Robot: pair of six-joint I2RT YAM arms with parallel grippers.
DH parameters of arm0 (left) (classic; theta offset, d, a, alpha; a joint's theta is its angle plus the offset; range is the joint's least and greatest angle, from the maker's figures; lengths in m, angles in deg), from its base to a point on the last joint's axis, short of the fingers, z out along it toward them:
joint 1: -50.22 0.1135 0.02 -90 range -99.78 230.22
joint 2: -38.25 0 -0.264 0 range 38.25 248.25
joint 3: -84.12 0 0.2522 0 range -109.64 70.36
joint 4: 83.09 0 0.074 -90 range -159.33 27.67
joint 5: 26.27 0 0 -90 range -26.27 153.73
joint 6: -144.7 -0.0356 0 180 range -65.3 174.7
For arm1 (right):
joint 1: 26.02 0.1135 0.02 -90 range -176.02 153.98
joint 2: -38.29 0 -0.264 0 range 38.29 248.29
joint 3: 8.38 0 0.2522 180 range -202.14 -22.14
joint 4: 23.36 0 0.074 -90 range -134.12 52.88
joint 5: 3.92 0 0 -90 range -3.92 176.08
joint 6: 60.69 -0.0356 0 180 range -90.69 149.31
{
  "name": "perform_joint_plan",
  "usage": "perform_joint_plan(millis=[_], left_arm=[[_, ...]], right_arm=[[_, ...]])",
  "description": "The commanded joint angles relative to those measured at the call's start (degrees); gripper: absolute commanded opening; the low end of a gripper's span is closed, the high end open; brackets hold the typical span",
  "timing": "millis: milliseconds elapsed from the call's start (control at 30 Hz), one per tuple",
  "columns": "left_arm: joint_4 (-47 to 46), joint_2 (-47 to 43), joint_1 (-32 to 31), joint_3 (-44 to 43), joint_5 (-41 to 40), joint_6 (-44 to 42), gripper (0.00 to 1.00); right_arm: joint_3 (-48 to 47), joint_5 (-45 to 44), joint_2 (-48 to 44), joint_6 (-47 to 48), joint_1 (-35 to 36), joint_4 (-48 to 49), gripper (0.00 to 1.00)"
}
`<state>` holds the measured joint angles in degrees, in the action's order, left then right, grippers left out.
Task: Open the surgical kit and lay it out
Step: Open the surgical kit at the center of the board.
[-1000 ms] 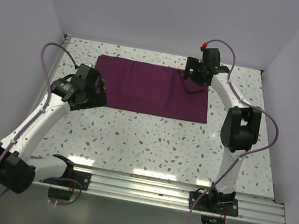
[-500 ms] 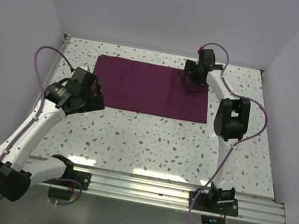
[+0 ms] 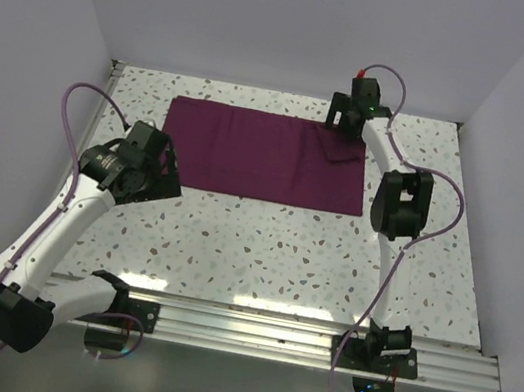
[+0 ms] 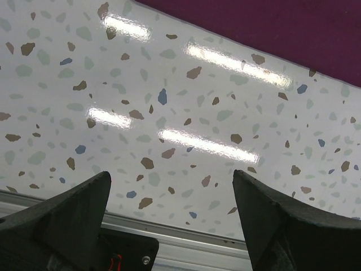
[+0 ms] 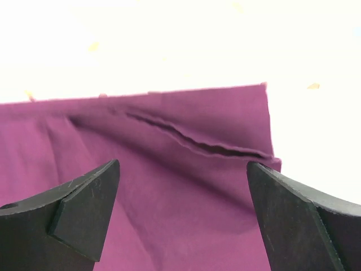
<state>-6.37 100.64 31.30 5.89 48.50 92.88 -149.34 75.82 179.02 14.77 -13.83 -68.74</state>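
Note:
My right gripper draws its fingers back and down onto the folded flap's near tip (image 3: 332, 160) next, where the layer ends, since that tip lies below and back from it.
The dark purple cloth wrap (image 3: 264, 154) lies flat as a folded rectangle at the back middle of the table. My right gripper (image 3: 347, 128) hangs over its far right corner, open, with nothing between the fingers. The right wrist view shows the cloth (image 5: 180, 186) below the fingers, with a layered fold edge (image 5: 197, 141) near the corner. My left gripper (image 3: 150, 171) is open and empty over bare table just left of the cloth's near left corner. The left wrist view shows a strip of cloth (image 4: 271, 34) at the top. The steel tray and the instruments are hidden.
The table is white speckled terrazzo (image 3: 263, 247), walled at the back and both sides. An aluminium rail (image 3: 248, 331) carrying both arm bases runs along the near edge. The right arm's elbow (image 3: 401, 202) stands just right of the cloth.
My right gripper has moved back towards the far edge of the cloth's right corner, and its arm has straightened. My left gripper has shifted slightly, staying beside the cloth's near left corner.

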Motion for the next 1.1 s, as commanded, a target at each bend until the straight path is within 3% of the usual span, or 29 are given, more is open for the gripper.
perform_joint_plan(millis=[0,100,200,400,1067], left_arm=[[1.12,0.36,-0.51,-0.92,-1.04,-0.21,0.93],[-0.11,0.63,-0.59,-1.01,-1.3,-0.03,0.93],[-1.69,0.54,-0.59,-0.31,-1.04,0.67,0.93],[-5.39,-0.6,-0.59,2.33,0.54,1.73,0.93],[-1.88,-4.82,-0.59,4.52,-0.6,1.55,0.93]], right_arm=[[-5.86,-0.38,-0.19,-0.92,-0.94,2.53,0.98],[-2.02,5.33,-5.18,-1.62,-0.67,2.7,0.98],[7.73,8.67,-12.39,-1.89,0.47,4.28,0.98],[20.75,8.42,-19.52,-0.22,3.46,4.11,0.98],[10.57,-5.11,-5.29,3.03,6.1,-5.73,0.93]])
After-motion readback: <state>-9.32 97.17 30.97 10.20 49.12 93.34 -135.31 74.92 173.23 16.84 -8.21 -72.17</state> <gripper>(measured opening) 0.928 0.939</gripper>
